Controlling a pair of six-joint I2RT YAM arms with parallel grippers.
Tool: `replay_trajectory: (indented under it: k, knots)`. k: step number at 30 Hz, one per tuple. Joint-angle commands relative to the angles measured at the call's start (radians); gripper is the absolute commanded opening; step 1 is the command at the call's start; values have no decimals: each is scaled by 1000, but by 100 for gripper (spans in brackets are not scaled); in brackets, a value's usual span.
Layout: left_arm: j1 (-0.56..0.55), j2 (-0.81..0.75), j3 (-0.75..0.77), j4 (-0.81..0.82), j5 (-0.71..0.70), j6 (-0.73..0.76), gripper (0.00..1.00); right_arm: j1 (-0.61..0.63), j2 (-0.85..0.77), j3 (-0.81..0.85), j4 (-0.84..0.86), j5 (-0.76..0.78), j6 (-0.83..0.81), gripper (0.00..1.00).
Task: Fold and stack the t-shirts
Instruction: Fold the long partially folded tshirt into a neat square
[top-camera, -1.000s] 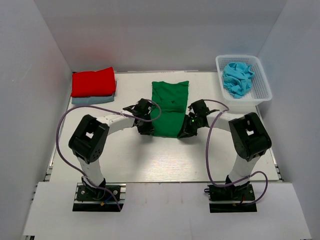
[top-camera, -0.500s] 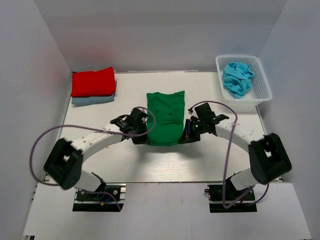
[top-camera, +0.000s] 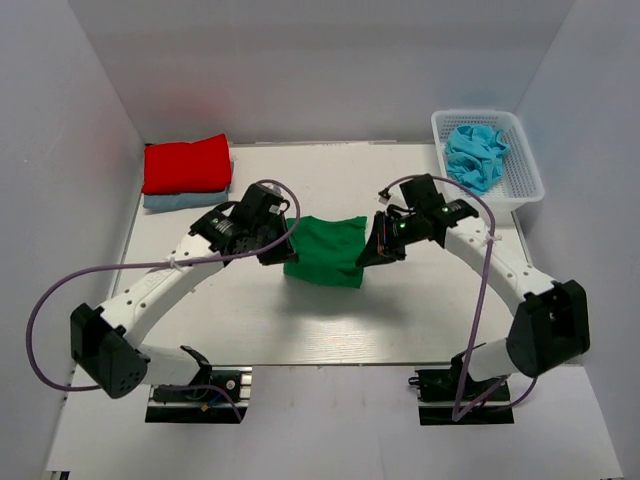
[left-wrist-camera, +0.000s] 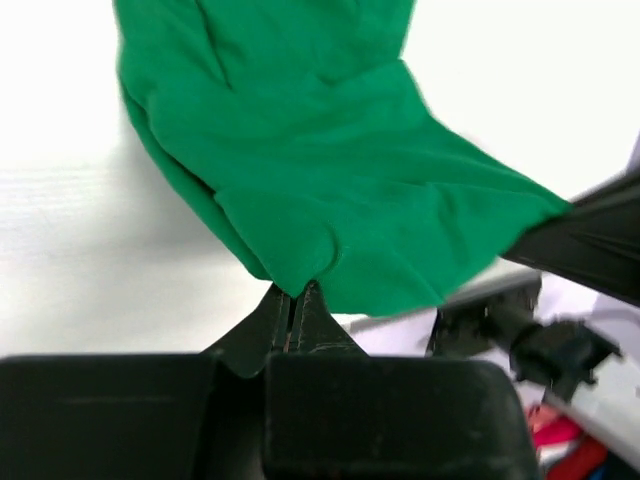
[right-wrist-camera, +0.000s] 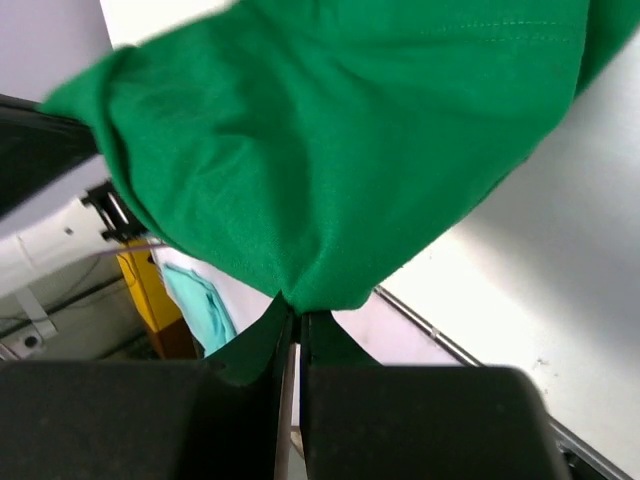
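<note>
The right gripper needs to carry the raised corner it is holding outward and down onto the green t-shirt's far edge (top-camera: 356, 221) next and release it, which will close the fold.
A green t-shirt (top-camera: 326, 250) hangs folded over between both grippers above the middle of the table. My left gripper (top-camera: 284, 252) is shut on its left corner, and the left wrist view shows the cloth (left-wrist-camera: 330, 170) pinched at my closed fingertips (left-wrist-camera: 296, 292). My right gripper (top-camera: 366, 256) is shut on the right corner, the green cloth (right-wrist-camera: 330, 150) bunching at its tips (right-wrist-camera: 297, 312). A folded red t-shirt (top-camera: 186, 163) lies on a folded pale blue t-shirt (top-camera: 187, 200) at the back left. Turquoise t-shirts (top-camera: 475, 154) sit crumpled in the basket.
A white mesh basket (top-camera: 524, 185) stands at the back right corner. Grey walls close in the table on the left, right and back. Purple cables loop from both arms over the table's sides.
Both grippers closed on the near corners of the green t-shirt and carried them up and toward the back, doubling the shirt over. Both arms rose, their elbows swinging outward.
</note>
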Motion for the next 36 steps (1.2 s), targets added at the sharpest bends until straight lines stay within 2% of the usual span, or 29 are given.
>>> replay_trajectory:
  k: [1, 5, 8, 17, 24, 28, 30, 31, 33, 34, 35, 36]
  knots:
    - [7, 70, 99, -41, -108, -18, 0, -44, 75, 123, -64, -13, -34, 0]
    - [18, 153, 186, -63, -239, -58, 0, -85, 191, 238, -54, -40, -41, 0]
    - [41, 217, 238, -38, -282, -58, 0, -118, 259, 292, -54, -82, -46, 0]
    - [112, 437, 389, -20, -305, -38, 0, -185, 438, 418, -5, -163, -32, 0]
    - [159, 625, 557, -21, -252, -24, 0, -214, 590, 528, 26, -147, -3, 0]
    - [182, 713, 616, 12, -251, -15, 0, -234, 697, 611, 98, -107, 28, 0]
    - [191, 754, 666, 12, -285, -15, 0, -234, 733, 639, 191, -87, 20, 0]
    - [201, 797, 683, 12, -300, -15, 10, -237, 794, 700, 204, -87, 20, 3]
    - [210, 839, 735, 52, -301, -15, 46, -239, 831, 740, 266, -84, 9, 8]
    - [219, 851, 736, 87, -301, 3, 88, -240, 868, 770, 290, -64, 17, 29]
    - [219, 871, 746, 112, -314, 20, 100, -242, 879, 774, 320, -29, -1, 49]
    - [230, 871, 768, 150, -314, 34, 100, -244, 894, 795, 388, -1, -8, 70]
